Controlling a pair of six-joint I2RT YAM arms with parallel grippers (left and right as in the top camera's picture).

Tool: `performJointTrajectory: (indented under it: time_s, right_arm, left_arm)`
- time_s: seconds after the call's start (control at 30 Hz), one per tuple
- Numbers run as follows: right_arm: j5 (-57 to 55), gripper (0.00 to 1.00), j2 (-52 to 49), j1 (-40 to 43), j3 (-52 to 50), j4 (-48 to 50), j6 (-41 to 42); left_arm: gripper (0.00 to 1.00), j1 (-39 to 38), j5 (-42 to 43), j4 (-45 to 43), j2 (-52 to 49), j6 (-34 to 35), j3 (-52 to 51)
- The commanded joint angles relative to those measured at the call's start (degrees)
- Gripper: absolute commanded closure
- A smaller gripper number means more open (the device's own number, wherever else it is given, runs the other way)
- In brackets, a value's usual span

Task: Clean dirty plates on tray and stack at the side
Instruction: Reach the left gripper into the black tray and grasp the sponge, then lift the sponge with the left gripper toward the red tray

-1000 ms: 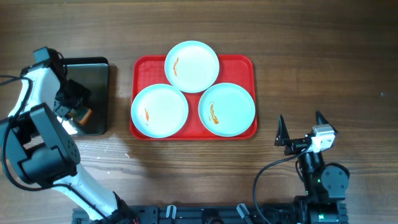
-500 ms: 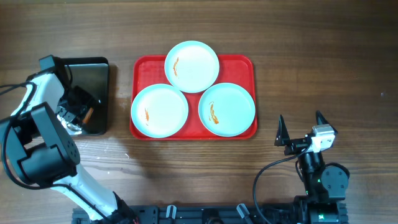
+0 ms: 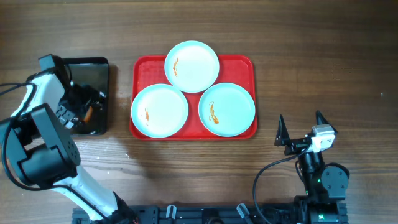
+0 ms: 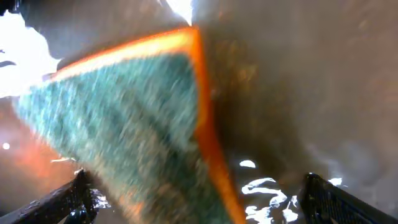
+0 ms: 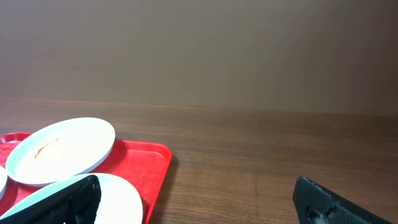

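The orange-edged green sponge (image 3: 89,114) is already between the open fingers of my left gripper, so next they will stay low in the black pan (image 3: 96,67) and close across it.
Three pale plates sit on the red tray (image 3: 241,67): one at the back (image 3: 191,66), one front left (image 3: 160,110), one front right (image 3: 227,109). Each has a small orange smear. My left gripper (image 3: 83,109) is down inside the black pan (image 3: 96,67), left of the tray. In the left wrist view its jaws (image 4: 208,196) are wide open on either side of a green sponge with an orange edge (image 4: 124,112), very close and blurred. My right gripper (image 3: 300,132) is open and empty, right of the tray's front corner. Its view shows the back plate (image 5: 59,149) and the tray (image 5: 152,162).
The black pan is wet and shiny, with water glinting by the sponge (image 4: 261,186). Bare wooden table (image 3: 323,62) lies right of the tray and behind it. The arm bases stand at the front edge.
My left gripper has moved slightly right and lower in the pan, closing in on the sponge. The right arm and the plates have not moved.
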State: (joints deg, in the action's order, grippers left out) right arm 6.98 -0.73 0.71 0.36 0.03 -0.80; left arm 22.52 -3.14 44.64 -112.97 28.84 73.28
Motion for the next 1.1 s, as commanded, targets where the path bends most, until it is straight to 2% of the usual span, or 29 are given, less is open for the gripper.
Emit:
performJointTrajectory:
  time_s: [0.0, 0.1, 0.17, 0.23, 0.27, 0.33, 0.37, 0.57, 0.73, 0.93, 1.07]
  right_arm:
    - [-1.0, 0.00, 0.3, 0.3, -0.1, 0.3, -0.7]
    - [-1.0, 0.00, 0.3, 0.3, -0.1, 0.3, -0.7]
    - [-1.0, 0.00, 0.3, 0.3, -0.1, 0.3, -0.7]
    - [-1.0, 0.00, 0.3, 0.3, -0.1, 0.3, -0.7]
    - [-1.0, 0.00, 0.3, 0.3, -0.1, 0.3, -0.7]
    - [-1.0, 0.00, 0.3, 0.3, -0.1, 0.3, -0.7]
    - [-1.0, 0.00, 0.3, 0.3, -0.1, 0.3, -0.7]
    - [-1.0, 0.00, 0.3, 0.3, -0.1, 0.3, -0.7]
    - [-1.0, 0.00, 0.3, 0.3, -0.1, 0.3, -0.7]
    - [-1.0, 0.00, 0.3, 0.3, -0.1, 0.3, -0.7]
    - [-1.0, 0.00, 0.3, 0.3, -0.1, 0.3, -0.7]
  left_arm:
    - [0.00, 0.3, -0.6, -2.9, 1.6, 0.0, -0.5]
    - [0.00, 0.3, -1.3, -4.7, 1.5, 0.0, -0.5]
    - [0.09, 0.3, -2.8, -4.9, 1.2, 0.0, -0.5]
    - [0.38, 0.3, -2.7, -4.8, 0.7, 0.0, -0.5]
    - [0.48, 0.3, -2.7, -4.6, 0.5, 0.0, -0.5]
    - [0.82, 0.3, -2.7, -4.1, 0.5, 0.0, -0.5]
    - [0.96, 0.3, -2.7, -3.8, 0.5, -0.1, -0.5]
    - [0.96, 0.2, -1.8, -1.5, 5.9, -0.1, -0.4]
    - [0.96, 0.2, -1.8, -2.9, 20.7, -0.1, 1.4]
    - [0.96, 0.1, -0.9, -9.7, 36.8, -0.1, 1.7]
    - [0.96, 0.1, -0.9, -9.7, 35.7, -0.3, 0.7]
